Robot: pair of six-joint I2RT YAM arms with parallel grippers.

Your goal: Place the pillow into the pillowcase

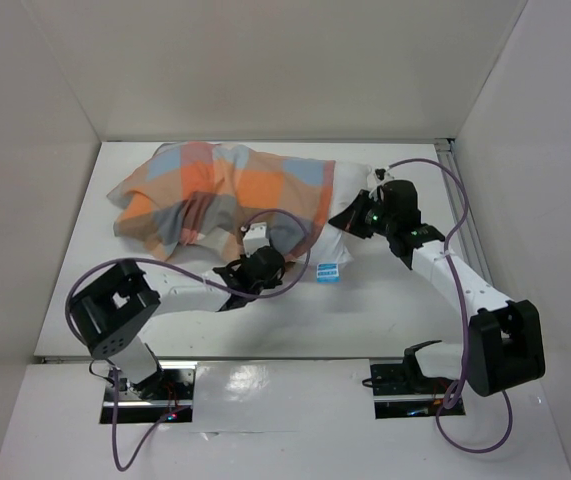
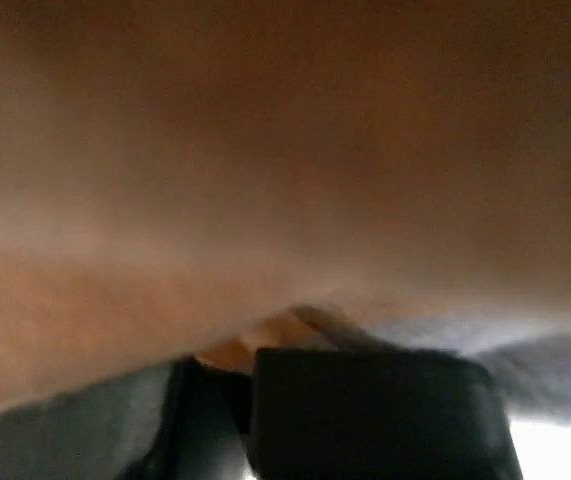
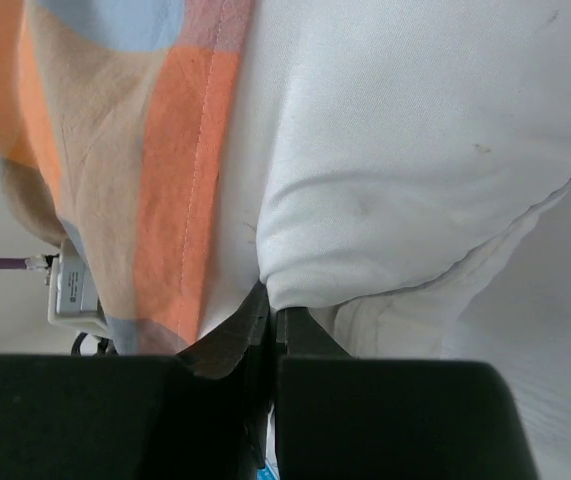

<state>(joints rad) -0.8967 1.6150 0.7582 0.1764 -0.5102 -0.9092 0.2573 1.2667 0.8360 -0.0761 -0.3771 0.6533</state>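
My left gripper pulls the orange piece of cloth up and outward next, toward the pillowcase hem's far end (image 1: 331,168), and releases it, as the pillow's end is still bare.
The checked pillowcase (image 1: 225,190) lies at the back left of the table and covers most of the white pillow (image 1: 327,240). The pillow's right end sticks out, with its blue label (image 1: 328,270) at the near edge. My left gripper (image 1: 250,258) is at the pillowcase's near edge. In the left wrist view the blurred orange cloth (image 2: 265,150) fills the frame and a fold sits pinched in the gripper (image 2: 240,365). My right gripper (image 1: 350,222) is at the pillow's exposed right end. In the right wrist view it (image 3: 273,305) is shut on a fold of the white pillow (image 3: 415,150), beside the pillowcase hem (image 3: 165,180).
White walls (image 1: 45,120) close in the table on the left, back and right. Purple cables (image 1: 445,180) loop over both arms. The table's near edge (image 1: 265,358) runs just in front of the arm bases. The left wrist's white camera box (image 3: 70,290) shows in the right wrist view.
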